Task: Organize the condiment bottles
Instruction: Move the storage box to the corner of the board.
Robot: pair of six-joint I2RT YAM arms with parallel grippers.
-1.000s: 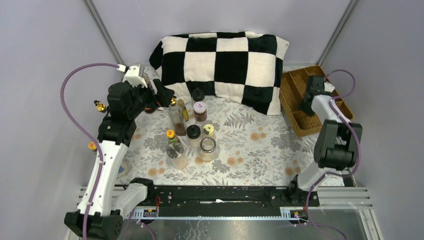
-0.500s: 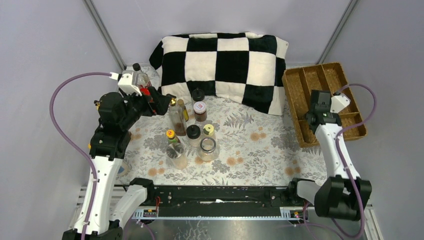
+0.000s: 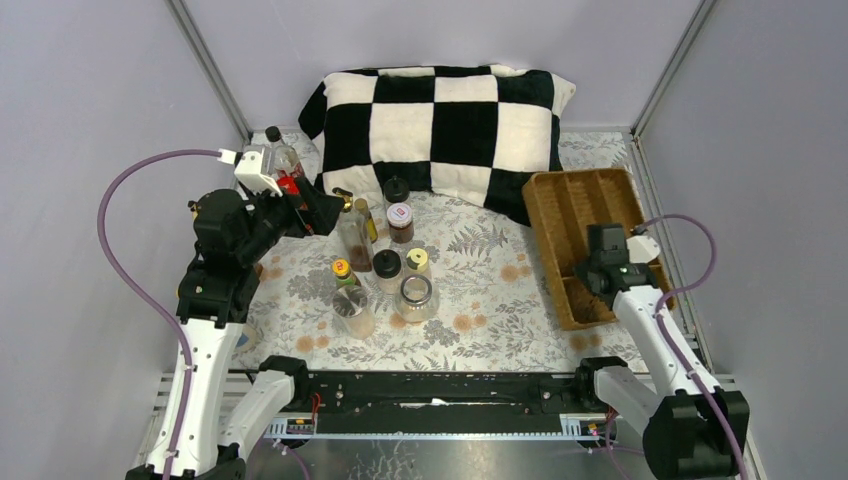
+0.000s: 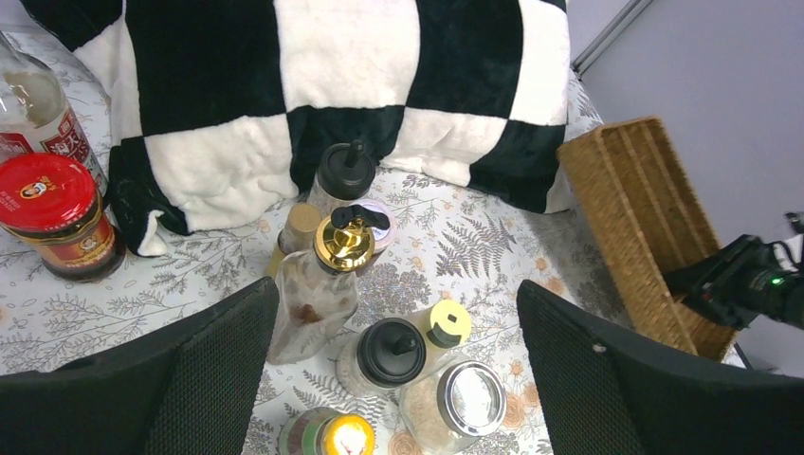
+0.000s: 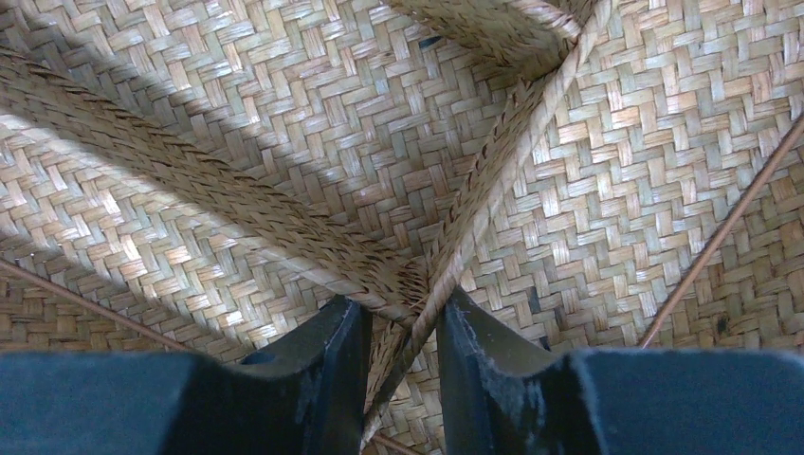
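Observation:
My right gripper will pull the tray left in the top view onto bare cloth [image 3: 494, 252], toward the bottles, and release its divider.
The condiment bottles stand in a cluster on the floral cloth: a gold-topped bottle [image 3: 355, 236] [image 4: 343, 242], a black-capped jar [image 3: 387, 265] [image 4: 391, 351], a yellow-capped one [image 3: 417, 261] [image 4: 447, 322], a silver-lidded jar [image 3: 416, 297] [image 4: 465, 400] and a red-capped jar [image 4: 47, 194]. My left gripper [image 3: 325, 210] [image 4: 398, 313] hangs open above the cluster, holding nothing. My right gripper [image 3: 592, 277] [image 5: 403, 332] is shut on a divider wall [image 5: 493, 190] of the wicker tray [image 3: 585, 200] [image 4: 645, 218]. No bottle lies in the tray.
A black-and-white chequered cushion [image 3: 450, 120] lies at the back, just behind the bottles. A tall clear bottle [image 3: 278, 150] [image 4: 28, 104] stands at the back left by the left wrist. Grey walls close in both sides.
My right gripper has lifted the wicker tray and carried it from the back right corner leftward and nearer, turning it. The left arm has shifted only slightly and stays open.

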